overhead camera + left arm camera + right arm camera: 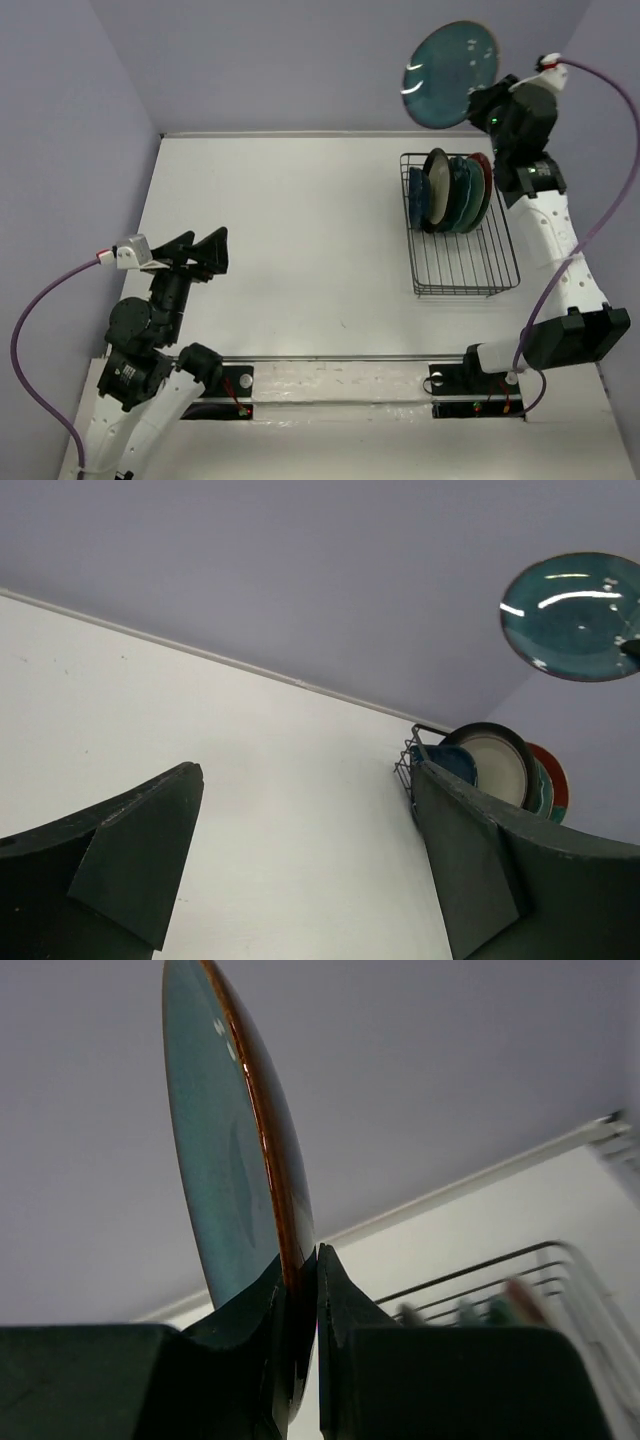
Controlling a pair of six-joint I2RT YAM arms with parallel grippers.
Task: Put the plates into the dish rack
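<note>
The gap [497, 206] [560, 1306] beside the red plate is empty, so the robot's right gripper should turn and move down to that slot next to release the teal plate.
My right gripper [478, 103] is shut on the rim of the plain teal plate [450, 73] and holds it high in the air, above and behind the dish rack [462, 262]. In the right wrist view the plate [225, 1150] stands edge-on between my fingers [345, 1310]. It also shows in the left wrist view [572, 616]. Several plates [458, 190] stand upright in the rack's far end, a cream plate with a dark rim [497, 763] and a red one [556, 784] among them. My left gripper [205, 250] is open and empty over the table's left side.
The black wire rack's near half [465, 265] holds nothing. Purple walls [300, 60] close in the white table [290, 230] at the back and sides. A metal rail [340, 358] runs along the near edge by the arm bases.
</note>
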